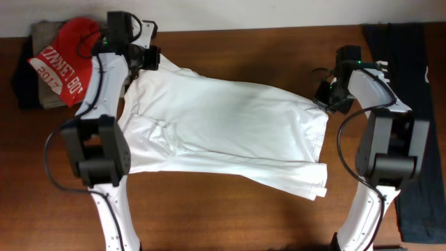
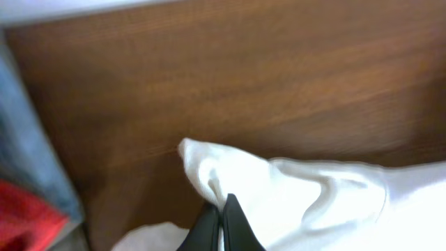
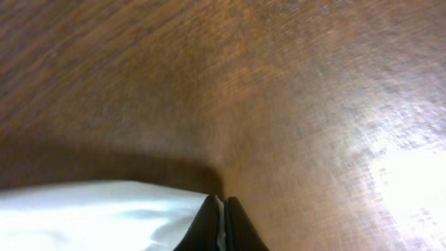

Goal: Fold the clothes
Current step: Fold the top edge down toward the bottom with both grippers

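My left gripper draws the shirt's pinched corner back over the shirt (image 1: 223, 129) next and releases it onto the shirt's wrinkled near flap (image 1: 148, 132). This is because the shirt's far edge still lies unfolded.
A white shirt (image 1: 223, 129) lies spread across the middle of the brown table, partly folded. My left gripper (image 1: 150, 59) is at its far left corner, shut on a bunched fold of the white cloth (image 2: 230, 181), fingertips (image 2: 223, 202) pinching it. My right gripper (image 1: 326, 97) is at the shirt's far right corner, shut on the cloth edge (image 3: 104, 216), fingertips (image 3: 223, 203) pinching it just above the table.
A pile of clothes with a red printed garment (image 1: 66, 63) on grey and dark pieces sits at the far left corner. A dark navy garment (image 1: 411, 84) lies along the right edge. Bare wood (image 1: 244, 42) lies behind the shirt.
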Available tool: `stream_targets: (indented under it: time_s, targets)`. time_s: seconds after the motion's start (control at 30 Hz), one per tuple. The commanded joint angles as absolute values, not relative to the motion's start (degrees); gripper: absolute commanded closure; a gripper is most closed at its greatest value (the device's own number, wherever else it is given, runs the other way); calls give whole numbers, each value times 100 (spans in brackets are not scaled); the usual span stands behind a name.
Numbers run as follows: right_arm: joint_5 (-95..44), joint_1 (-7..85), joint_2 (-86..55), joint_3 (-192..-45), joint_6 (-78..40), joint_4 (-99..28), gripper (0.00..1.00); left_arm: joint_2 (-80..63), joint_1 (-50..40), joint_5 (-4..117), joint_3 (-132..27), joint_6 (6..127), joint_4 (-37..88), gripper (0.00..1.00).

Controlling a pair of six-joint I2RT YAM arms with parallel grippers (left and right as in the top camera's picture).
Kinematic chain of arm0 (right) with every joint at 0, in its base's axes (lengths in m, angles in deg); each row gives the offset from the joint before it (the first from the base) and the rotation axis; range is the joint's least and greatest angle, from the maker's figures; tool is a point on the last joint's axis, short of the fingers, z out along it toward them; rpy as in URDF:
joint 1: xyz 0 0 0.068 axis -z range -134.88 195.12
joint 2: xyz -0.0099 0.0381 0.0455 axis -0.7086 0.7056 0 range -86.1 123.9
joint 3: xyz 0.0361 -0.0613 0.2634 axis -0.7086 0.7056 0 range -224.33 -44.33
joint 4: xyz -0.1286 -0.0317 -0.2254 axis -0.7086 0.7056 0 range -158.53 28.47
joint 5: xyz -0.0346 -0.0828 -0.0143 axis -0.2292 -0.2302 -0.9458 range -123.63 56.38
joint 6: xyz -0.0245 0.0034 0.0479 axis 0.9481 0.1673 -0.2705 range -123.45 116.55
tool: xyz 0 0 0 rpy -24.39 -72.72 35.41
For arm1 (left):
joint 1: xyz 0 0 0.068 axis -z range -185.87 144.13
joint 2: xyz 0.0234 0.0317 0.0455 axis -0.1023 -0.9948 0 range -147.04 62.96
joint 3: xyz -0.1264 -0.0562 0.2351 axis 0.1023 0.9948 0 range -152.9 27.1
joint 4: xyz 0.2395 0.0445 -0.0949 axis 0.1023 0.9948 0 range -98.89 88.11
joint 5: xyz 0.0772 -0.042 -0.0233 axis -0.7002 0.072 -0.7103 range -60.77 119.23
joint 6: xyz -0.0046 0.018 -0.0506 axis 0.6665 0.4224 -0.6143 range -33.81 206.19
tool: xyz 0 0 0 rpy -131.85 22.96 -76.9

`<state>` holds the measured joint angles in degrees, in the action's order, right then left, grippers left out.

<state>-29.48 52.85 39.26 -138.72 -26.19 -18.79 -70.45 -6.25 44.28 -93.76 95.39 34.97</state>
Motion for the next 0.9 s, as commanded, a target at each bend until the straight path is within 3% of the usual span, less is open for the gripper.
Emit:
stream_targets:
  time_s: [0.0, 0.2, 0.4, 0.77, 0.8, 0.83, 0.87]
  targets:
    - [-2940, 5313, 3030, -13918, -2630, -1462, 96, -6612, -656, 4483, -9382, 9484, 4200, 100]
    - [-2981, 5339, 2385, -13918, -2337, -28, 96, -6612, -1137, 4126, -9382, 9442, 5796, 100]
    - [-2981, 5326, 2387, -13905, -2121, 1249, 96, -6669, -1366, 3779, -9139, 9447, 6530, 100]
    - [-2983, 5258, 2387, -12740, -2062, 1399, 96, -6669, -1399, 3119, -7841, 9436, 6893, 100]
    - [-2983, 5258, 2387, -12713, -2062, 1439, 96, -6669, -1399, 3082, -7813, 9396, 6924, 95]
    - [-2983, 5258, 2387, -12711, -2062, 1474, 89, -6669, -1399, 3082, -7793, 9399, 6950, 65]
    - [-3014, 5258, 2387, -12711, -2060, 1511, 27, -6669, -1397, 3062, -7793, 9399, 6937, 45]
